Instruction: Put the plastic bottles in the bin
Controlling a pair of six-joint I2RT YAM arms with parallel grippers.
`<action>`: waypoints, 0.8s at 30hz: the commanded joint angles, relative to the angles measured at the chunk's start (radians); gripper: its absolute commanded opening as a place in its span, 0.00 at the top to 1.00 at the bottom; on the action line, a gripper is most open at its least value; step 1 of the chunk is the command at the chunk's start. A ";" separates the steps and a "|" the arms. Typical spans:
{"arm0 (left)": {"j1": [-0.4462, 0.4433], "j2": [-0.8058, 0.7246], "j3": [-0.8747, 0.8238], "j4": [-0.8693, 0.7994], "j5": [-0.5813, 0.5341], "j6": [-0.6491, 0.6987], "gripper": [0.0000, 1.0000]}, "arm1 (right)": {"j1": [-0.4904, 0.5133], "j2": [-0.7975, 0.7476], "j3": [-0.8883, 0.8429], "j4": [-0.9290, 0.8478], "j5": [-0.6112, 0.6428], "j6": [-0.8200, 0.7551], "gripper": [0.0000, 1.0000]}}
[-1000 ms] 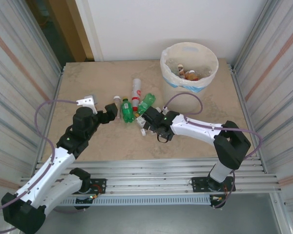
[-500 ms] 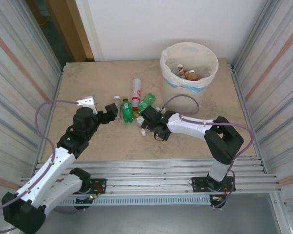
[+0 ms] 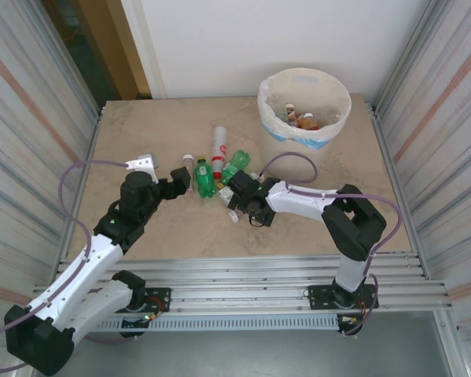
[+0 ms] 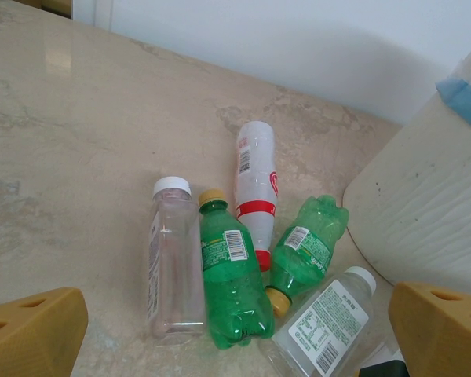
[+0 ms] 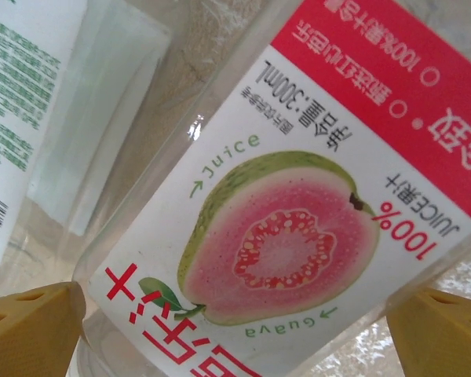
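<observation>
My right gripper should turn to line up with the clear juice bottle and go down over the guava label (image 5: pixel 279 239), because the bottle lies at a slant below its open fingers.
Several plastic bottles lie in a cluster mid-table: a clear one with a white cap (image 4: pixel 173 263), a green one with a yellow cap (image 4: pixel 229 275), a white-and-red one (image 4: pixel 255 184), a second green one (image 4: pixel 306 247) and a clear white-labelled one (image 4: pixel 326 322). My left gripper (image 3: pixel 179 179) hangs open just left of them, holding nothing. My right gripper (image 3: pixel 239 193) is open at the cluster's right side, its fingers straddling a clear guava-juice bottle (image 5: pixel 282 228). The cream bin (image 3: pixel 276 129) stands at the back right with several bottles inside.
Striped curtains close in the table (image 3: pixel 141 133) on both sides, and a white wall stands behind. Bare table lies to the left and back of the cluster. A purple cable (image 3: pixel 294 157) loops between the right arm and the bin.
My right gripper has slid left into the cluster, closing in around the guava bottle. The left arm has barely shifted.
</observation>
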 commanded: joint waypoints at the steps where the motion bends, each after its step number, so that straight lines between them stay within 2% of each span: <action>1: 0.008 0.002 0.015 0.026 0.001 0.005 0.01 | -0.011 -0.060 -0.035 -0.075 0.018 -0.055 0.04; 5: 0.007 0.009 0.017 0.029 0.003 0.004 0.01 | -0.038 -0.109 -0.090 -0.092 0.020 -0.057 0.05; 10: 0.007 0.019 0.021 0.033 0.010 -0.002 0.01 | -0.069 -0.144 -0.119 -0.106 0.001 -0.138 0.06; 16: 0.006 0.031 0.021 0.037 0.015 -0.006 0.01 | -0.091 -0.126 -0.097 -0.105 0.019 -0.171 0.02; 24: 0.007 0.027 0.023 0.029 0.011 0.002 0.01 | -0.130 -0.055 -0.048 -0.037 0.025 -0.234 0.05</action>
